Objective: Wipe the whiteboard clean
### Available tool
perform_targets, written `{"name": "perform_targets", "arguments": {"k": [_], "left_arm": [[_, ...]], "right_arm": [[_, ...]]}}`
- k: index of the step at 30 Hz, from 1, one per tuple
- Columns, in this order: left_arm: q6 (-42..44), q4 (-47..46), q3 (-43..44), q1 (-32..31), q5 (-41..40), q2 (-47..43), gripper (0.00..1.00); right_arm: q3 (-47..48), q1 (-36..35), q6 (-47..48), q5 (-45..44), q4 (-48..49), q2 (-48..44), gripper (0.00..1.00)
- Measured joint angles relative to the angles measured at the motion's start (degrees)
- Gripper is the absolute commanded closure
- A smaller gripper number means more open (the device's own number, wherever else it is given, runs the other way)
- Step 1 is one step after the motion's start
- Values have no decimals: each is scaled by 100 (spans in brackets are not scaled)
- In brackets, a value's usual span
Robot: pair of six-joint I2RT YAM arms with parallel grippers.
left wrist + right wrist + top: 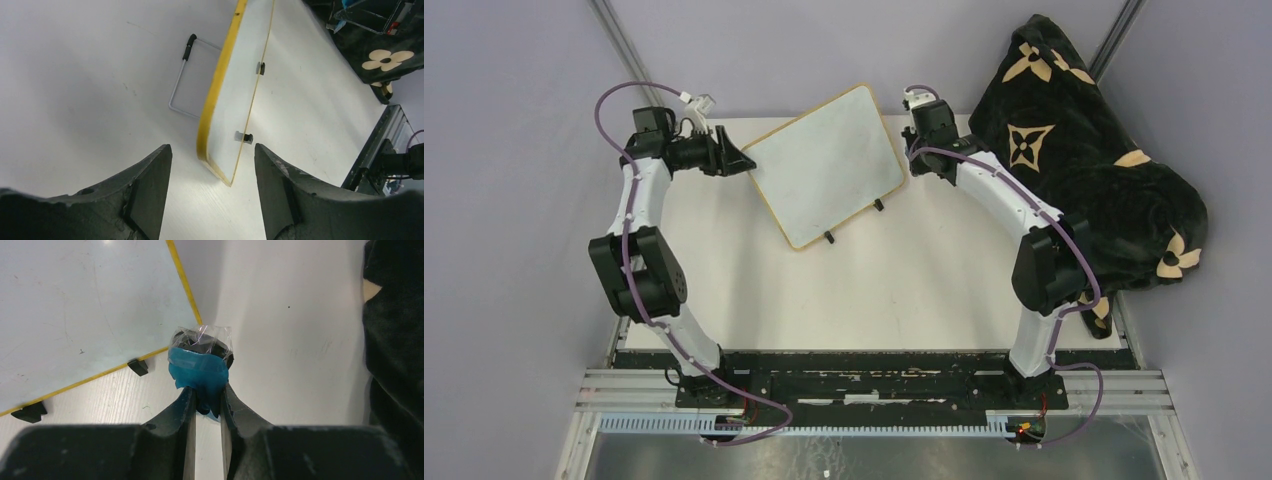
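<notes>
The bare tabletop before the board (939,251) is below my gripper and closer to my base. My right gripper should next move back and down to let go of the eraser.
The whiteboard (829,178) stands tilted at the back middle of the table, with a thin wood frame and two black feet (829,238). Its face shows no writing, only faint smudges. My left gripper (742,160) is open at the board's left edge. In the left wrist view the board's lower corner (227,165) lies between my fingers (212,149), touching neither. My right gripper (206,390) is shut on a blue eraser (200,367) topped with clear tape, held just off the board's right edge (185,285), near a foot (138,366). In the top view the right gripper (911,145) hides the eraser.
A black blanket with tan flower marks (1079,160) is heaped at the right back of the table, close to my right arm, and shows in the right wrist view (395,340). A wire stand (181,75) props the board from behind. Grey walls close in the back and sides.
</notes>
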State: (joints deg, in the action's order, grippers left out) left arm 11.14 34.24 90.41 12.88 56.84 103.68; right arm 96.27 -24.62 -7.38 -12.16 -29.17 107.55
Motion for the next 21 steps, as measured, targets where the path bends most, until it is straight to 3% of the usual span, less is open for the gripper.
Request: {"name": "perform_targets", "arguments": {"k": [3, 9, 15, 21], "left_arm": [[0, 0, -111, 125, -81, -387, 29], [2, -4, -551, 437, -555, -1329, 13], [2, -243, -1532, 586, -1556, -2052, 13], [0, -557, -2400, 586, -2498, -1915, 12]], "right_arm": [[0, 33, -9, -31, -157, -28, 100], [195, 249, -140, -79, -874, -125, 100], [592, 555, -354, 2, -1853, -125, 99], [643, 813, -474, 293, -2691, -114, 97]]}}
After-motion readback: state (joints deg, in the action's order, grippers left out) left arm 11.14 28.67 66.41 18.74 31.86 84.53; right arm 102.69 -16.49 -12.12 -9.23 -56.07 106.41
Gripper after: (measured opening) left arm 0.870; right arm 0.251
